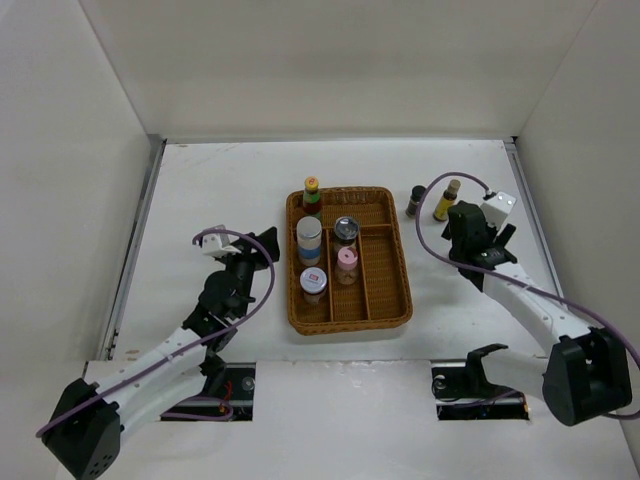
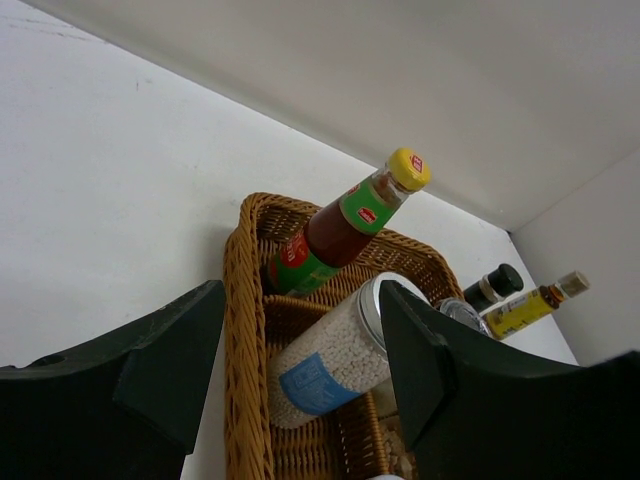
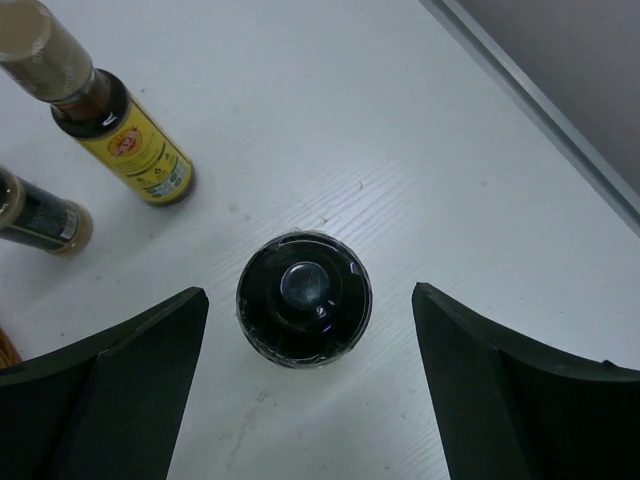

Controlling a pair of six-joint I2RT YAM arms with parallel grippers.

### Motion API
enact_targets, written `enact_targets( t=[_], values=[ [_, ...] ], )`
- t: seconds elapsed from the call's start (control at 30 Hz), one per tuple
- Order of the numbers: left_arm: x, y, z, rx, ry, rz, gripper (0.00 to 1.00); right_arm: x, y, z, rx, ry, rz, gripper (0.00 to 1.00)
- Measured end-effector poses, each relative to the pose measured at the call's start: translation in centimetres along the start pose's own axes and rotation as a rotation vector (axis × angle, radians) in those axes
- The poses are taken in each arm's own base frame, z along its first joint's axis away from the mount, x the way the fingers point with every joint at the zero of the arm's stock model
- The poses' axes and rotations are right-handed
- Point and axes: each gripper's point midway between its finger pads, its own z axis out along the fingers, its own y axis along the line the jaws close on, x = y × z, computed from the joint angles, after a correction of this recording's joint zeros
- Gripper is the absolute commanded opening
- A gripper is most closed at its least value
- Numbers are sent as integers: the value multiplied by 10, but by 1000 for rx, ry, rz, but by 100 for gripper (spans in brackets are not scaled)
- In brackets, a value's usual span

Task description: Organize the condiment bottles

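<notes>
I need to lower my right gripper first so that it gets around the cap of the black-capped bottle, and then I need to close it on the cap.
A wicker basket in the middle of the table holds a red sauce bottle with a yellow cap, a blue-labelled jar, a silver-lidded jar, a pink-capped bottle and a white-lidded jar. My left gripper is open and empty just left of the basket. My right gripper is open, pointing down. In the right wrist view its fingers straddle a black-capped bottle without touching it. A yellow bottle and a small dark bottle stand right of the basket.
The left wrist view shows the basket rim, the sauce bottle and the bead-filled jar. The right wrist view shows the yellow bottle and the dark bottle beyond the black one. White walls enclose the table.
</notes>
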Motion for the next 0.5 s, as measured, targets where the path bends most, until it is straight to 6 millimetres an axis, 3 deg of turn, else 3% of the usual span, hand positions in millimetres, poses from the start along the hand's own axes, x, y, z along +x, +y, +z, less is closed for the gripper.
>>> enact_targets(
  t=[0.33, 0.5],
  values=[
    [6, 4, 2, -12, 19, 14, 62, 17, 9, 23, -21, 71, -16, 79],
    [11, 7, 3, -22, 32, 22, 62, 23, 13, 25, -31, 89, -27, 58]
  ],
)
